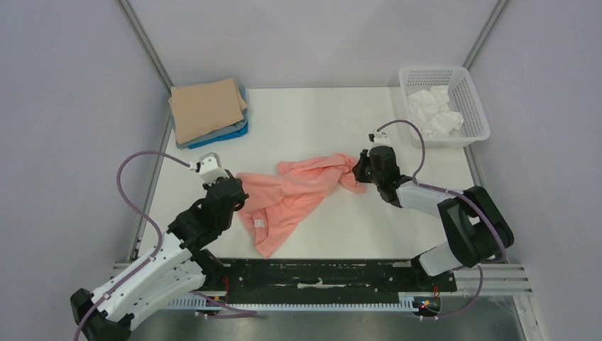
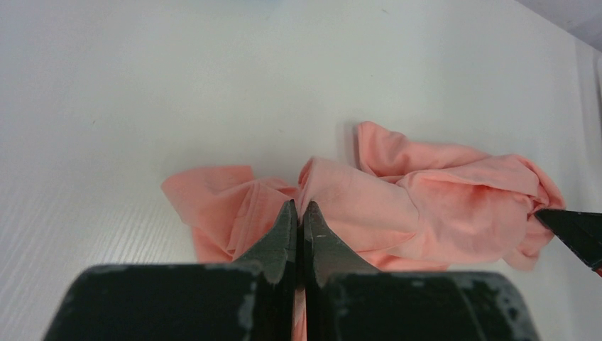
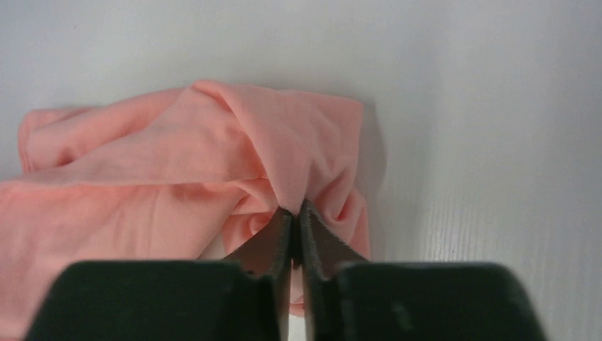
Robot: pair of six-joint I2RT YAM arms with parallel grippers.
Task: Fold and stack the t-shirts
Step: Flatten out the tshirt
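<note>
The left gripper lifts the shirt's pink edge next, since the shirt lies crumpled. It then swings outward and will release it while still high in the air, so that it drops onto the bare tabletop beside the folded stack.
A salmon-pink t-shirt lies crumpled across the middle of the white table. My left gripper is shut on its left edge; in the left wrist view the fingertips pinch a fold of the pink cloth. At the shirt's right end, my right gripper is shut on the cloth, its tips closed on a bunched fold of the shirt. A stack of folded t-shirts, tan on top with grey and blue edges below, sits at the back left.
A white mesh basket at the back right corner holds white cloth. Metal frame posts rise at both back corners. A black rail runs along the near edge between the arm bases.
</note>
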